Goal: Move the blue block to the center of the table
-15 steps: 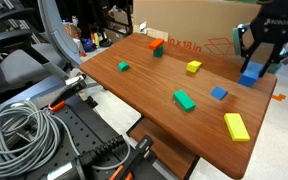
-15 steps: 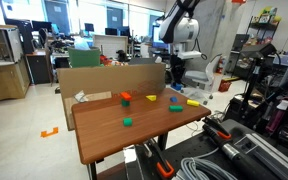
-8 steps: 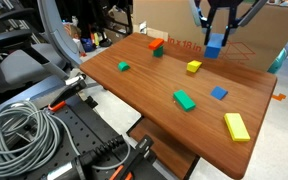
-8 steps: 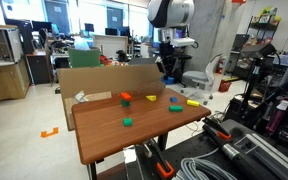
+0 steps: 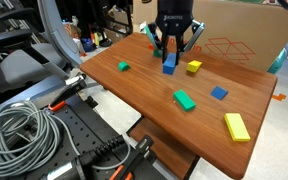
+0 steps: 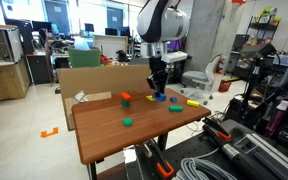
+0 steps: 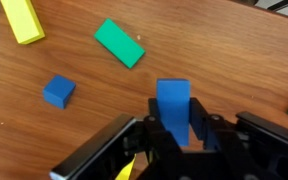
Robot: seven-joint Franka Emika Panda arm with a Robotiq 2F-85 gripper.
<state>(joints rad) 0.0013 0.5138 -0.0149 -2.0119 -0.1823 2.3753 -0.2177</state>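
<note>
The blue block still hangs above the table, so next I should move my gripper down and away from the cardboard box, toward the bare wood (image 5: 164, 84) (image 7: 182, 76) beside the green block.
The sky-blue block (image 5: 170, 63) is held upright between my gripper's (image 5: 171, 52) fingers, just above the reddish-brown table (image 5: 134, 95), over its middle towards the far side. In another exterior view the gripper (image 6: 159, 90) holds the blue block (image 6: 160, 98) close over the table (image 6: 104, 135). In the wrist view the blue block (image 7: 174, 103) stands between the black fingers of the gripper (image 7: 176, 128), with the wooden table (image 7: 234, 50) below.
On the table lie a green block (image 5: 185, 100) (image 7: 118, 43), a small dark blue square (image 5: 219, 93) (image 7: 58, 91), a large yellow block (image 5: 236, 126) (image 7: 21, 19), a small yellow block (image 5: 194, 67) and a small green block (image 5: 123, 67). A cardboard box (image 5: 239, 35) stands behind.
My gripper has carried the blue block from over the table's far right part, up and across, then down to just above the middle of the table.
</note>
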